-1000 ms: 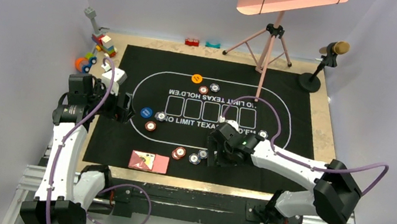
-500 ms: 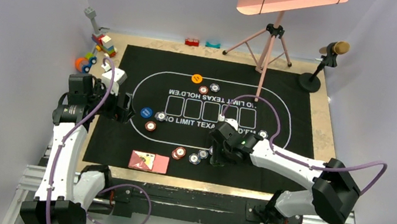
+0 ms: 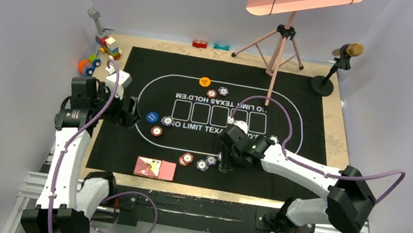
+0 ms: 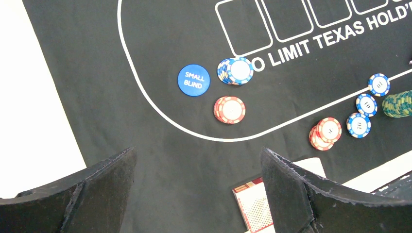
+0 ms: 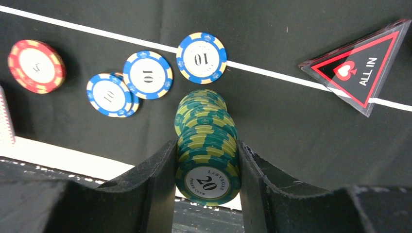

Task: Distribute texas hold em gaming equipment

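The SMALL BLIND button (image 4: 193, 80) has only blue and red stacks beside it, so the robot's right gripper will next go up, swing outward toward them and come down alongside.
My right gripper (image 5: 206, 162) is shut on a tall stack of green poker chips (image 5: 206, 141), near the mat's front middle (image 3: 226, 159). Just beyond it lie blue chips (image 5: 147, 75), a red chip stack (image 5: 36, 66) and the triangular ALL IN marker (image 5: 362, 68). My left gripper (image 4: 198, 153) hangs open above the mat's left part (image 3: 129, 112), holding nothing. Ahead of it are the blue SMALL BLIND button (image 4: 193, 80), a blue chip stack (image 4: 235, 71) and a red chip stack (image 4: 230, 109). Pink-backed cards (image 3: 154, 169) lie at the front edge. An orange button (image 3: 204, 81) sits at the far side.
The black printed mat (image 3: 138, 63) covers most of the table. Toy blocks (image 3: 107, 46) stand at the back left. A pink tripod (image 3: 279, 47) and a microphone stand (image 3: 335, 68) stand at the back right. Two small blocks (image 3: 200, 44) lie by the back wall.
My right gripper has closed its jaws onto the green chip stack and risen slightly. The left arm has not moved.
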{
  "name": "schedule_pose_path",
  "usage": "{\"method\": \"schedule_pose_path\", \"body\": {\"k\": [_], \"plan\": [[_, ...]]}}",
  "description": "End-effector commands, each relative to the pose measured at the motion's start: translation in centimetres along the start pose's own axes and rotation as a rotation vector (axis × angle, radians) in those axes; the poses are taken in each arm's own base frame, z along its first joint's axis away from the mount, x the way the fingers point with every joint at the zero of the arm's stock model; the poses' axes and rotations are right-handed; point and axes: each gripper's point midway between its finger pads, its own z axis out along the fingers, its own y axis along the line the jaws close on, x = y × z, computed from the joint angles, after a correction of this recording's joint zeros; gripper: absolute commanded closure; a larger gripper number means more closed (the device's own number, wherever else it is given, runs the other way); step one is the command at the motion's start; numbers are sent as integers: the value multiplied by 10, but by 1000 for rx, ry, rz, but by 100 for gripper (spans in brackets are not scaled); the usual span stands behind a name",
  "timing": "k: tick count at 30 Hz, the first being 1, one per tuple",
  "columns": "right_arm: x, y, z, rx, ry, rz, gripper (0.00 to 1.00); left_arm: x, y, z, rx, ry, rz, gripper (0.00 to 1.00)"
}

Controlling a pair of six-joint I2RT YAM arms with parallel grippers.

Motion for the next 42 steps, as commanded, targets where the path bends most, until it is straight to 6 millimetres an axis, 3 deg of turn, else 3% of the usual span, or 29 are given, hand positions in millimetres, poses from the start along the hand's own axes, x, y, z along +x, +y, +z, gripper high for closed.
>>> {"method": "schedule_pose_path", "body": {"k": [1,5,9,13,15,19,22,28,42], "plan": [[-39,17,-34,-60,-124,3,93,-8,0,-1,6,-44,25,0],[-68,37,-52,-104,-182,-35,97,-7,0,0,7,-40,23,0],[-96,71,-43,-140,-189,-103,100,-8,1,-1,5,-43,24,0],[-129,115,-21,-178,-205,-167,100,-8,1,0,2,-41,21,0],[-137,137,2,-186,-184,-206,100,-8,1,0,3,-40,21,0],[-145,180,26,-221,-179,-280,100,-7,2,0,-1,-40,20,0],[-143,200,37,-231,-175,-323,100,-8,2,0,-1,-41,21,0],[-136,216,57,-261,-165,-343,100,-7,1,0,2,-40,20,0],[-126,226,96,-267,-138,-360,94,-8,1,0,1,-40,21,0]]}}
